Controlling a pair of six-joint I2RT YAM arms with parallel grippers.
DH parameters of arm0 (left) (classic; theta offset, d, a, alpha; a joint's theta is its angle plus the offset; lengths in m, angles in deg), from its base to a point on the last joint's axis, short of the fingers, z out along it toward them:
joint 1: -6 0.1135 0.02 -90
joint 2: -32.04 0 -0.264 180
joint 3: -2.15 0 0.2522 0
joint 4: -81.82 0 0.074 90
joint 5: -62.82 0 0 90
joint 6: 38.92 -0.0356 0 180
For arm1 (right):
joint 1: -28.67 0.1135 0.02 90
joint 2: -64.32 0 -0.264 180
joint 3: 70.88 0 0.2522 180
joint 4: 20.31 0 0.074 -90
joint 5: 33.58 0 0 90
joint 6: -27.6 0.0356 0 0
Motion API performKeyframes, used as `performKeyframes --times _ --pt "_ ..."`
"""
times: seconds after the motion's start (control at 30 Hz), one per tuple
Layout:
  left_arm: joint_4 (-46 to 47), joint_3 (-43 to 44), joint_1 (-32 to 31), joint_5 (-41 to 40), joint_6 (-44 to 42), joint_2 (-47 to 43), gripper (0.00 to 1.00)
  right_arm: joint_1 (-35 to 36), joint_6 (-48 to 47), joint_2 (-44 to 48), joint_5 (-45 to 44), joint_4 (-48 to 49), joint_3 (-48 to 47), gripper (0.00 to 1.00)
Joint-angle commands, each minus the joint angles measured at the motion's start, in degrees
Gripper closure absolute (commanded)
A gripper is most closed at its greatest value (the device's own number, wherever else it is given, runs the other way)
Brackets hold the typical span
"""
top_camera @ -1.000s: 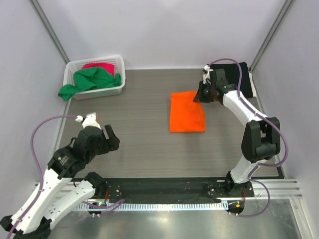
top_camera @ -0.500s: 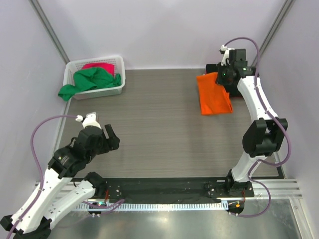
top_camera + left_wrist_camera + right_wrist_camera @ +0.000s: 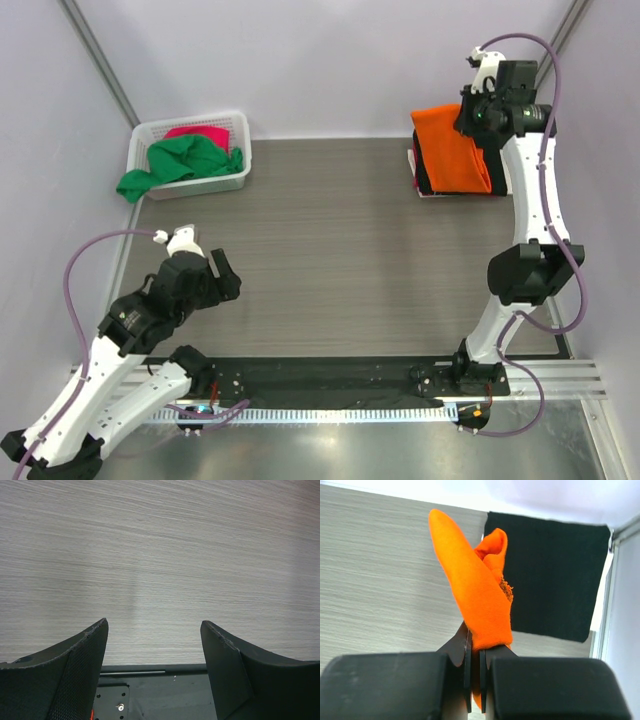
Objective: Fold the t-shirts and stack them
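Observation:
My right gripper sinks down onto the folded black t-shirt (image 3: 428,180) next and releases the orange t-shirt's corner there, since the orange cloth still hangs above it.
My right gripper (image 3: 478,112) is shut on the folded bright orange t-shirt (image 3: 452,146) and holds it up at the far right corner, over the folded black t-shirt (image 3: 428,180) lying there. In the right wrist view the orange t-shirt (image 3: 475,595) hangs from my closed gripper (image 3: 475,647) above the black t-shirt (image 3: 545,570). A green t-shirt (image 3: 185,160) and a magenta-pink t-shirt (image 3: 200,133) lie in the basket at far left. My left gripper (image 3: 222,275) is open and empty over the table, as the left wrist view (image 3: 155,630) shows.
A white lattice basket (image 3: 240,125) stands at the far left corner, the green shirt spilling over its left rim. White walls and metal posts close the table in. A black base rail (image 3: 330,380) runs along the near edge.
My right gripper has carried the orange t-shirt from the middle right of the table up and back to the far right corner, over the black t-shirt. The left arm has not moved.

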Motion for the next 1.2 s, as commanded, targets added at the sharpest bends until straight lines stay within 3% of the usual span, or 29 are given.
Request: performKeyframes --times 0.0,0.67,1.17 --pt "2.18 -0.16 0.33 -0.51 -0.71 0.53 0.25 -0.86 -1.42 -1.29 2.65 -0.79 -5.04 0.99" --pt "1.57 -0.24 0.24 -1.56 0.17 2.73 0.25 -5.34 -2.91 -18.43 4.16 0.43 -19.19 0.99" --pt "0.95 -0.16 0.15 -2.09 0.70 5.63 0.25 -8.59 -1.07 -29.93 -3.14 16.50 -18.50 0.99"
